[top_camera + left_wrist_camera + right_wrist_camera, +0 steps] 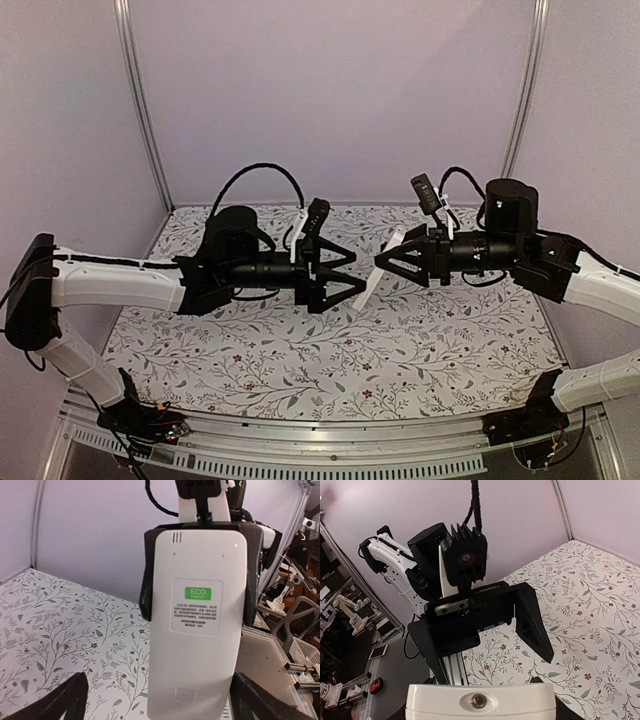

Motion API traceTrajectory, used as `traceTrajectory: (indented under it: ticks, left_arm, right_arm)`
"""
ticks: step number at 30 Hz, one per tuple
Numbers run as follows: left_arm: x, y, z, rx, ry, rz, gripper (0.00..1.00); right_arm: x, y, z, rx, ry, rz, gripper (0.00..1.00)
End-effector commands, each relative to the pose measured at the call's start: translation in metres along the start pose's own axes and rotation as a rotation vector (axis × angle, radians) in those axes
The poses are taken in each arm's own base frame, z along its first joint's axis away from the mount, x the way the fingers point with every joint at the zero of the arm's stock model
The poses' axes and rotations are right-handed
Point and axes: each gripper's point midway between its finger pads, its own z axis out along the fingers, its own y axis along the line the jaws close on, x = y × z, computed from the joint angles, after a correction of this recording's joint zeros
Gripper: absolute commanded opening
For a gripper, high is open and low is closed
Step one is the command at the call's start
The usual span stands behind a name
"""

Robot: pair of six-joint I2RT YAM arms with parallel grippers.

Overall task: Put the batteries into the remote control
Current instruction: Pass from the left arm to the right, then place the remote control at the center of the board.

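Note:
I will turn my right gripper downward next and bring the remote control (372, 282) down onto the floral cloth at the middle of the table to release it, because that patch is bare.
The remote control (372, 282) hangs tilted in the air above the middle of the table, between the two arms. My right gripper (384, 262) is shut on its upper half. In the left wrist view the remote control (197, 645) shows its white back with a green label, and the right gripper's black fingers (252, 575) clamp both long edges. My left gripper (358, 275) stands open around the lower end without touching it, its fingers (65, 700) wide apart. The right wrist view shows the remote control's top end (480, 702). The batteries are out of view.
A floral cloth (330, 350) covers the table. Metal frame posts (140, 100) stand at the back corners against lilac walls. An aluminium rail (330, 440) runs along the near edge between the arm bases. Lab equipment (300, 630) lies beyond the table's side.

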Motion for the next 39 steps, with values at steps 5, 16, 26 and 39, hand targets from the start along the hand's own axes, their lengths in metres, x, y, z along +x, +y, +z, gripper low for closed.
traceTrajectory:
  ticks: [5, 16, 26, 39]
  left_arm:
    - [0.004, 0.084, -0.09, -0.596, 0.028, -0.007, 1.0]
    - [0.03, 0.121, -0.154, -0.911, 0.048, -0.033, 0.99]
    - [0.045, 0.124, -0.157, -0.914, 0.046, -0.024, 1.0]
    - [0.061, 0.135, -0.168, -0.96, 0.047, -0.015, 1.0]
  right_arm:
    - [0.042, -0.065, 0.011, 0.32, 0.264, 0.137, 0.22]
    - [0.1, -0.138, 0.029, 0.605, 0.609, 0.235, 0.2]
    - [0.167, -0.179, 0.047, 0.694, 0.823, 0.271, 0.22]
    - [0.204, -0.225, 0.077, 0.778, 0.976, 0.278, 0.26]
